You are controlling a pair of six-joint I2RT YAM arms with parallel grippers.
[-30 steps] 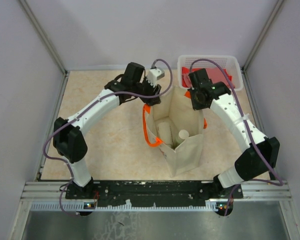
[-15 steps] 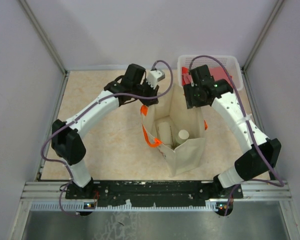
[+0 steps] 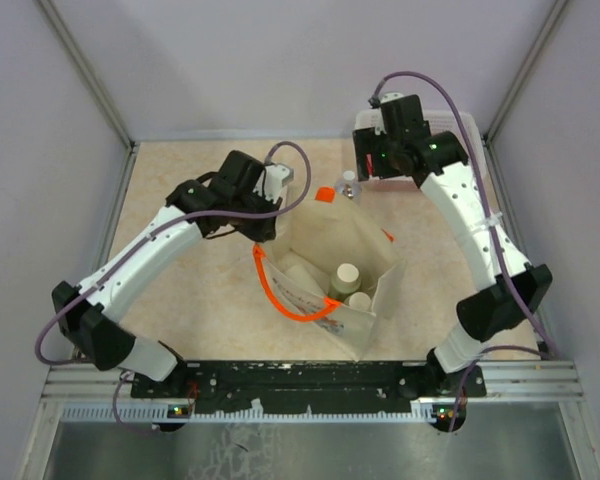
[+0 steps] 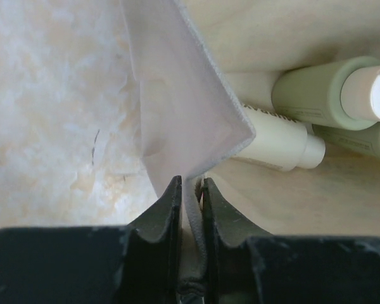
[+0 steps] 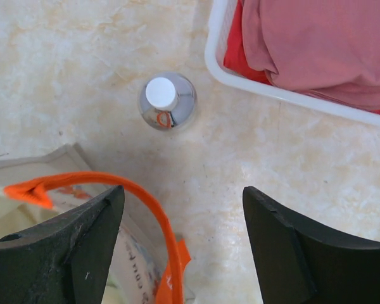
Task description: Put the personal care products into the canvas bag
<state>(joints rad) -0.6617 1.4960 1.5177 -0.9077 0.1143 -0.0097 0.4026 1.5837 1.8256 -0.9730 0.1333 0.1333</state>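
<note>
I should next use my left gripper to pull the bag's rim back and left in the top view, over bare table, and release it, because the bag crowds the clear bottle.
The beige canvas bag (image 3: 352,240) with orange handles (image 3: 280,300) stands open mid-table. Inside it lie two sage-green bottles (image 4: 323,92) (image 4: 364,140) and a cream one (image 4: 275,136), seen from above as round caps (image 3: 346,274). My left gripper (image 4: 190,187) is shut on the bag's left rim (image 4: 177,107). A small clear bottle with a white cap (image 5: 166,101) stands upright on the table behind the bag (image 3: 348,186). My right gripper (image 5: 183,209) hangs open above the table between that bottle and the bag's orange handle (image 5: 149,199), holding nothing.
A white lattice basket (image 5: 253,81) holding a red cloth (image 5: 316,44) sits at the back right, just right of the clear bottle; from above the right arm (image 3: 450,190) covers most of it. Grey walls enclose the table.
My right gripper has opened and pulled back from the bag's right rim toward the basket. The left arm has dragged the bag nearer and to the left, uncovering the clear bottle.
</note>
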